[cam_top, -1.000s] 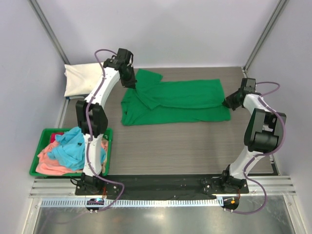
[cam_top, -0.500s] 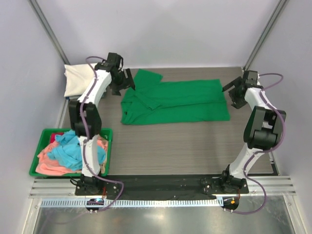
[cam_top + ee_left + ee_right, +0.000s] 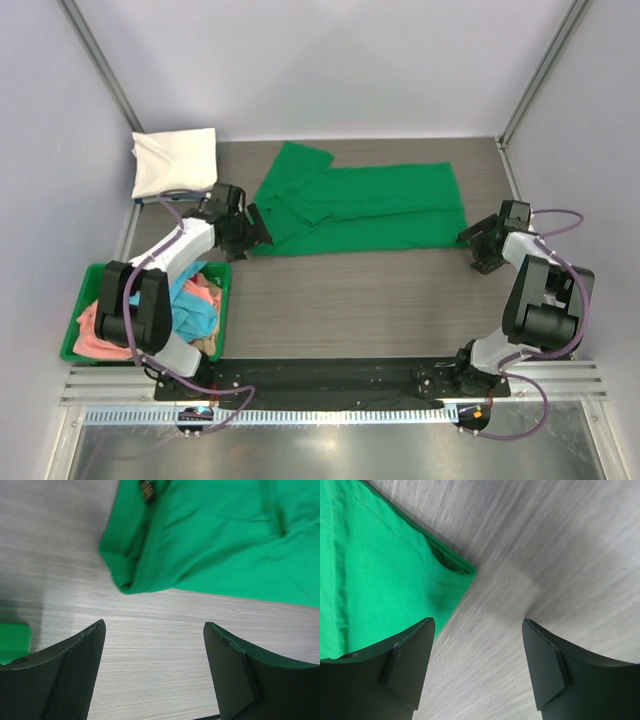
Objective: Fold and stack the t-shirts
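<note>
The left gripper moves down next until its fingers straddle the near folded corner (image 3: 259, 250) (image 3: 127, 581), since the shirt's collar edge lies below, still beyond its open fingers.
The bright green t-shirt (image 3: 370, 205) lies spread flat across the far middle of the table, folded lengthwise, one sleeve pointing to the far left. My left gripper (image 3: 256, 228) is open just off its near-left corner (image 3: 125, 582), and only bare table shows between the fingers (image 3: 154, 625). My right gripper (image 3: 474, 245) is open just off the shirt's near-right corner (image 3: 462, 567), also with bare table between its fingers (image 3: 478, 621). A cream-white t-shirt (image 3: 175, 163) lies folded at the far left. Light blue (image 3: 196, 310) and salmon-pink (image 3: 95, 335) t-shirts lie crumpled in the bin.
The green plastic bin (image 3: 70, 352) stands at the near left beside the left arm's base; its corner (image 3: 10, 641) shows at the left edge of the left wrist view. Frame posts rise at both far corners. A black rail runs along the near edge.
Both grippers have opened and let go of the green t-shirt. Both arms drew back from the far side to the shirt's near corners. The shirt now lies flat.
</note>
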`<state>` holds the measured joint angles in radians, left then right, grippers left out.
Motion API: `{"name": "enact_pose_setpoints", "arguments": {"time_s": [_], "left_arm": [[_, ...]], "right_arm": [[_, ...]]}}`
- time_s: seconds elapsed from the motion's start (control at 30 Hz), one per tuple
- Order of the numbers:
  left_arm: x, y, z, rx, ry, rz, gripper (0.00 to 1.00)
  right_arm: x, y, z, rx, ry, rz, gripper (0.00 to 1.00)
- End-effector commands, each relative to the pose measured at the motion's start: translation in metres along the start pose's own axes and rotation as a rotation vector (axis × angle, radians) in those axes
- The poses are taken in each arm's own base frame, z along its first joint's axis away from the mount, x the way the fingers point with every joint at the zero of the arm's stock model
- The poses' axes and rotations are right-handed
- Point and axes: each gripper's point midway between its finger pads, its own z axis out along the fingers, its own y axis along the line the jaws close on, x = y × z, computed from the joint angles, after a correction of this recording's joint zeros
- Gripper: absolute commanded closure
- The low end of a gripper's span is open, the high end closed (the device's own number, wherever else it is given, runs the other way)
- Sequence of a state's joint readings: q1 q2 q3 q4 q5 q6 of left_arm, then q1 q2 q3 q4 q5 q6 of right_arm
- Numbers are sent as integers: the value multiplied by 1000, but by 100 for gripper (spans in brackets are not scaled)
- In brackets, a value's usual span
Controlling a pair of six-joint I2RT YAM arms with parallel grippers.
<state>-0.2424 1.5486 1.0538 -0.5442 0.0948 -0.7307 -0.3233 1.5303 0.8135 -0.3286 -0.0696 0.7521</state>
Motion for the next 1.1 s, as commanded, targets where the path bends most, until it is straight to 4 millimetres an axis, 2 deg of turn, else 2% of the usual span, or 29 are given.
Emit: {"name": "enact_pose_setpoints", "arguments": {"time_s": [0.0,0.27,0.5,0.67,0.73,0.8,0.83,0.87,0.97,1.07], "left_arm": [[-18,-18,11,93,-88,-32,20],[-9,-4,37,55,-72,-62,21],[-5,6,54,2,-54,-85,28],[-4,16,62,-50,-56,-98,30],[-9,14,63,-58,-65,-99,32],[-15,17,63,-89,-81,-98,39],[-18,15,65,-89,-85,-98,46],[-20,15,65,-93,-87,-98,66],[-28,13,63,-101,-113,-101,97],[-39,10,52,-107,-142,-88,100]], "right_arm": [[-14,16,7,-59,-41,7,24],[-22,22,18,-72,-61,22,25],[-18,20,33,-71,-43,33,31],[-17,23,38,-84,-40,29,53],[-19,25,38,-90,-45,29,67],[-21,26,39,-91,-50,30,81],[-23,27,39,-93,-55,30,94],[-23,27,40,-91,-52,33,99],[-25,29,40,-95,-53,40,99],[-29,35,36,-110,-59,58,99]]}}
